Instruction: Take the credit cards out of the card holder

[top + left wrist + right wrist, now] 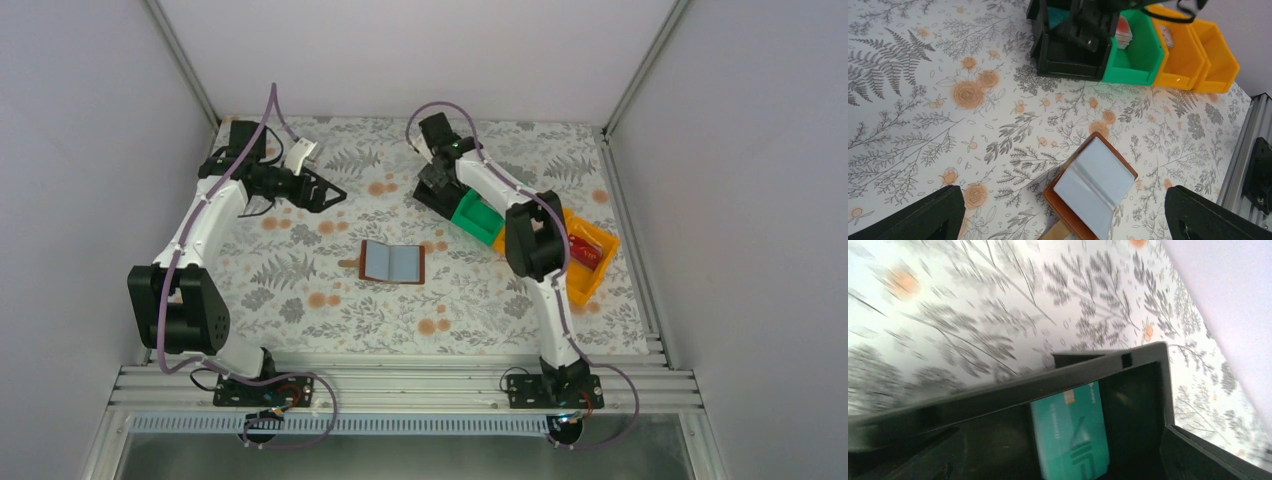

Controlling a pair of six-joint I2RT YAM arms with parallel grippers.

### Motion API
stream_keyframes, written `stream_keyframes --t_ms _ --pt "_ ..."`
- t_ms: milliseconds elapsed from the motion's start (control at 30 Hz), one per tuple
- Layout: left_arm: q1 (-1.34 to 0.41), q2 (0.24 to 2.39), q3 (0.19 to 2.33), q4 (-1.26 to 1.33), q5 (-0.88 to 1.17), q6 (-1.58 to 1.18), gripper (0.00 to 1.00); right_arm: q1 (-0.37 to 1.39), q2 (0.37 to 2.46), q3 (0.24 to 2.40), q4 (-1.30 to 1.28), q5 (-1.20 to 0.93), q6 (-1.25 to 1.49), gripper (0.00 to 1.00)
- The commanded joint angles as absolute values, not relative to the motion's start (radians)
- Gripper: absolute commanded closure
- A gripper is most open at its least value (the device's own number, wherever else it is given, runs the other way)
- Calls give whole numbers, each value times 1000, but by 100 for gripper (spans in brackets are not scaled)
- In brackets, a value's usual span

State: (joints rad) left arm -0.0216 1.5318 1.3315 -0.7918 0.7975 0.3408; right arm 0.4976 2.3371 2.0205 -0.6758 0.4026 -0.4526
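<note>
My left gripper lowers its open fingers back around the edge of the card holder next, on the side nearest the fingers.
The card holder lies open on the table, brown outside and pale blue-grey inside; it also shows in the left wrist view. No card shows in its slots. My left gripper is open and empty, above the table to the wallet's far left; in its wrist view the gripper frames the wallet. My right gripper is open over the black bin. A teal credit card lies inside that bin between the spread fingers. A red card lies in the orange bin.
A green bin stands between the black and orange bins at the right; a pale card with red print rests in it. The enclosure walls rise on three sides. An aluminium rail runs along the near edge.
</note>
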Motion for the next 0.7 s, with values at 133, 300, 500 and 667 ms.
stream_keyframes --t_ms 133,300,500,667 --pt "-17 1526 1347 -807 828 377 0 464 2204 2046 -735 40 -148 43" --pt "-17 1520 1345 -809 828 382 0 426 2280 2080 -812 36 -48 75" --pt "-17 1533 1313 -799 818 384 0 413 2317 2107 -839 -19 -27 93" --pt "-34 1555 1164 -728 765 314 0 423 2221 2061 -790 -16 0 88"
